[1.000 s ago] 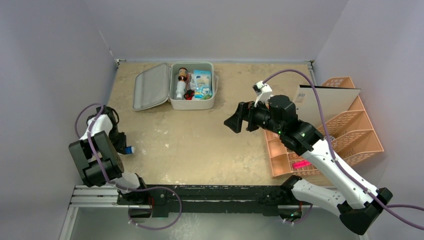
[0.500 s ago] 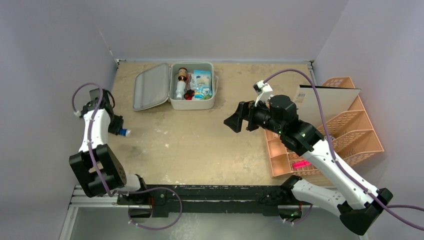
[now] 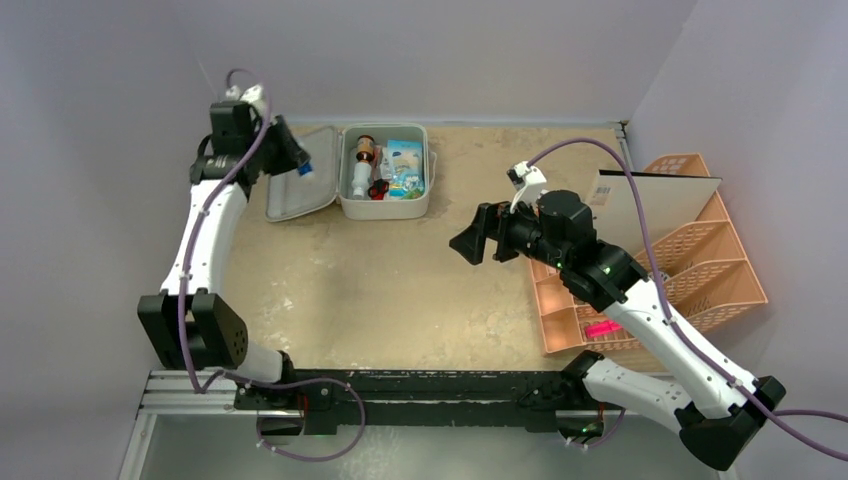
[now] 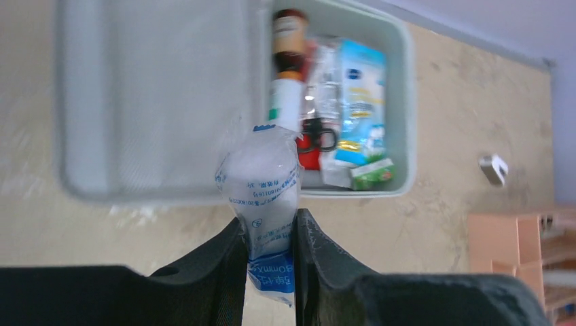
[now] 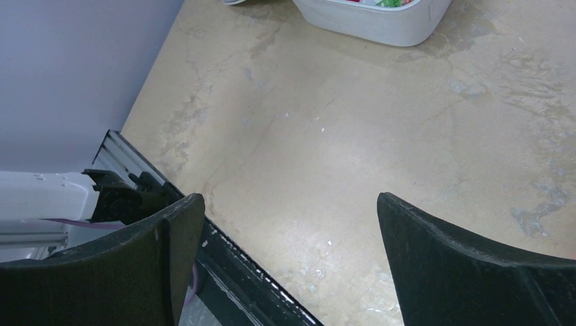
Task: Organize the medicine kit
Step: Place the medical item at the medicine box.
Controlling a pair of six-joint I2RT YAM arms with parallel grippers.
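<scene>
Next, the left gripper swings from above the lid, turning, and moves down over the medicine box's near end beside the scissors, where a gap shows.
The medicine kit lies open at the back of the table, its lid flat to the left. In its tray lie a brown-capped bottle, a blue-white pack, black scissors and a green box. My left gripper hangs above the lid, shut on a white packet with blue print that sticks out past the fingertips. My right gripper hovers mid-table, open and holding nothing.
A peach-orange lattice organizer stands at the right edge with a white board leaning in it and a pink item in a front slot. Grey walls close in the back and both sides. The black rail marks the near edge.
My left arm has swung from the near-left of the table up to the back, carrying the packet over the kit's lid. The right arm has stayed put.
</scene>
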